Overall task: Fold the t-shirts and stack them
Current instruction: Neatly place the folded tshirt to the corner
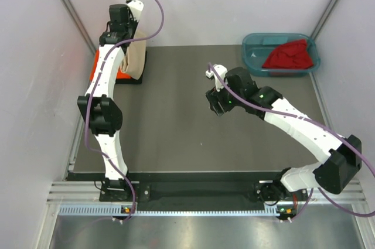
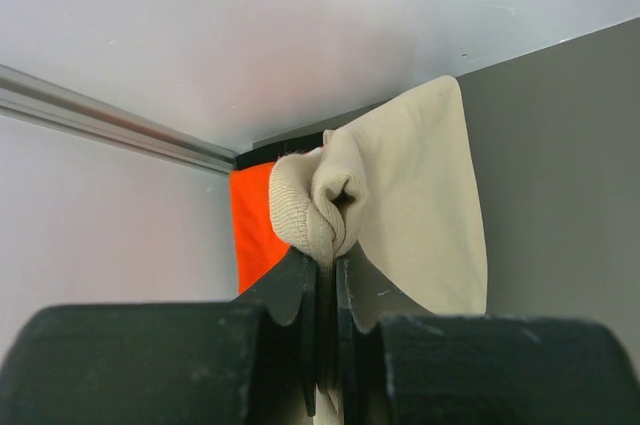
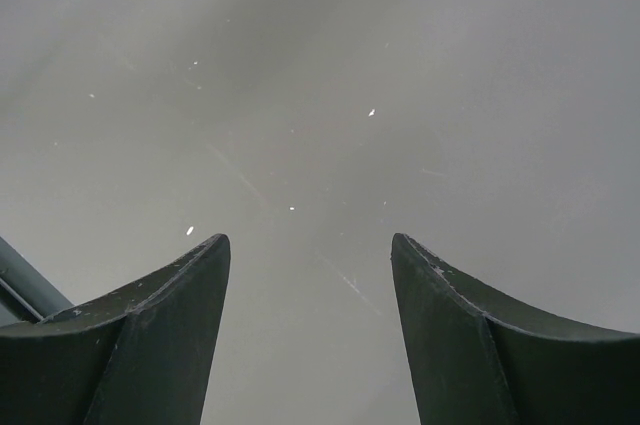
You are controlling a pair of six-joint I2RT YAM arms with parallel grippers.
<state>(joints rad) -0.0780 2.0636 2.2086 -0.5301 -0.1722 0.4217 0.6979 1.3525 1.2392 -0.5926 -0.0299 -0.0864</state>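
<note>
Next, my left gripper lowers toward the left in the top view and releases the beige t-shirt over the orange t-shirt's edge by the bar, since it lies bare.
My left gripper is shut on a bunched fold of the beige t-shirt, which hangs from it over the table's back left corner. Below it lies the folded orange t-shirt, with a black cloth edge showing under it. The dark red t-shirt lies crumpled in the teal tub at the back right. My right gripper is open and empty over the bare dark table; in the top view the right gripper hovers near the table's middle.
White walls close in the dark table at the left, back and right. A metal rail runs along the wall beside the stack. The tub stands against the back right corner.
</note>
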